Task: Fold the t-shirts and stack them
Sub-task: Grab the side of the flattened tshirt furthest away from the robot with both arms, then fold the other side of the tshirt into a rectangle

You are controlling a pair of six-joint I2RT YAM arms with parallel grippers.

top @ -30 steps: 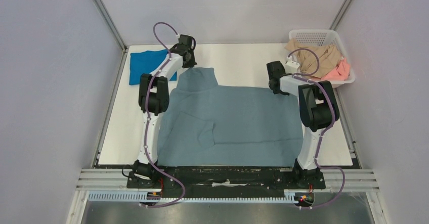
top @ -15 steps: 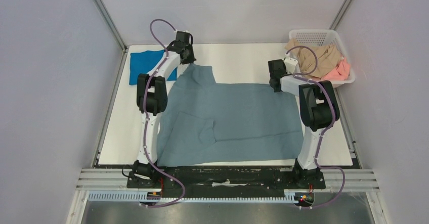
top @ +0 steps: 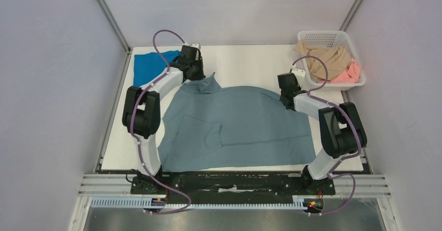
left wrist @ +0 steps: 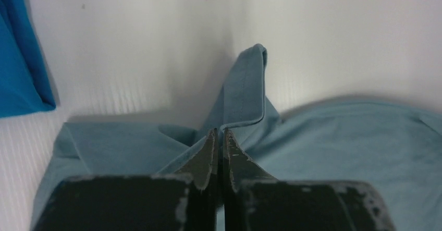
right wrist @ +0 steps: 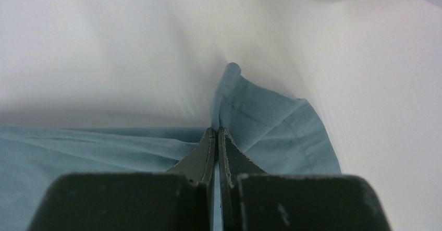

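I should bring the edge of the grey-blue shirt's far part back with my left gripper, lower it onto the folded-in sleeve [top: 197, 135] and release it, as that part is still unfolded.
A large dusty grey-blue t-shirt [top: 240, 124] lies spread across the table middle, one sleeve folded in on its left part. My left gripper [top: 200, 77] is shut on the shirt's far left edge [left wrist: 245, 93], which stands up in a peak. My right gripper [top: 285, 96] is shut on the shirt's far right corner [right wrist: 260, 116], also lifted a little. A bright blue t-shirt [top: 147, 63] lies folded at the far left corner and shows at the left of the left wrist view [left wrist: 18, 59]. Tan [top: 326, 56] and pink [top: 348, 74] shirts sit in a basket.
A white plastic basket [top: 320, 36] stands at the far right corner of the table, just behind my right arm. White table [top: 245, 64] shows bare behind the grey-blue shirt. Grey walls and metal posts close in the sides.
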